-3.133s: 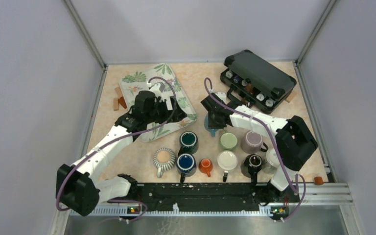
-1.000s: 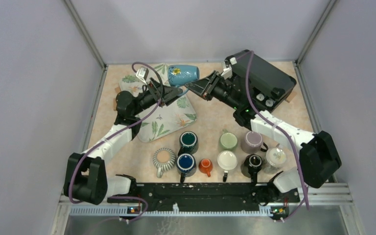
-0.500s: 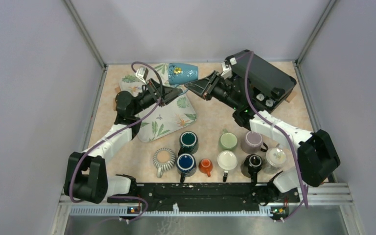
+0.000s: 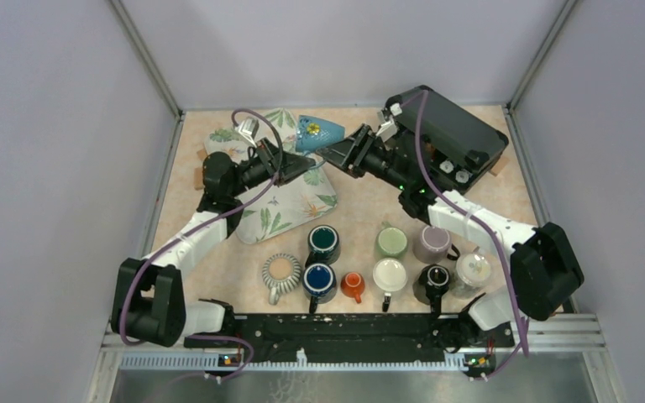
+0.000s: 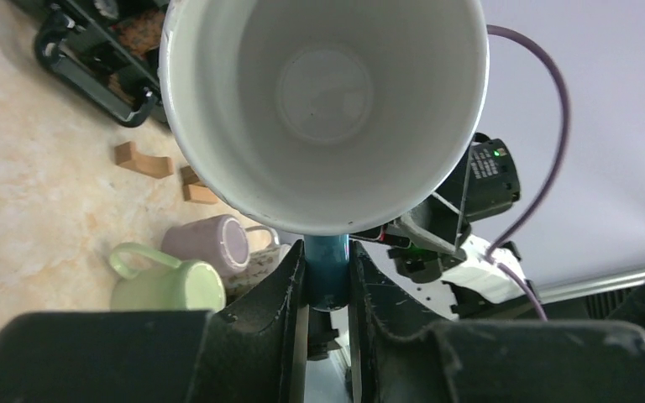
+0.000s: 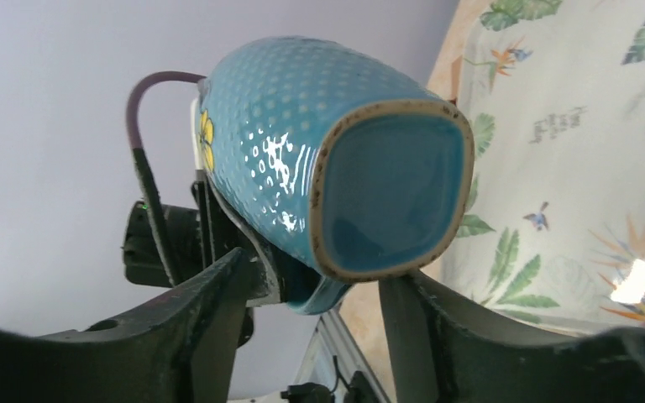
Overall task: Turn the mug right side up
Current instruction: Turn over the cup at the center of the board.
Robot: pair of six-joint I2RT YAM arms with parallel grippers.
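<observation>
Next, the left gripper swings outward, turns fingers-down and lowers the mug base-first onto the tray's far corner [image 4: 281, 117] to release it, because it hangs on its side.
The blue dotted mug [image 4: 317, 133] with a yellow flower hangs on its side in the air above the far corner of the leaf-print tray [image 4: 290, 210]. In the left wrist view its white inside [image 5: 323, 109] faces the camera. My left gripper [image 5: 327, 285] is shut on the mug's teal handle [image 5: 327, 269]. In the right wrist view the mug's squarish base [image 6: 390, 197] faces the camera. My right gripper [image 6: 315, 277] stands open, one finger on each side below the base. Both grippers meet under the mug in the top view, left gripper [image 4: 302, 162] and right gripper [image 4: 338, 154].
A black case [image 4: 453, 126] lies open at the back right. Several upside-down mugs stand in rows near the front, among them a teal one [image 4: 323, 242], a green one [image 4: 391, 242] and a purple one [image 4: 431, 243]. Wooden blocks [image 4: 204, 172] lie left of the tray.
My left gripper has shut on the mug's handle and my right gripper has opened, letting go of the mug. The mug has tilted and risen.
</observation>
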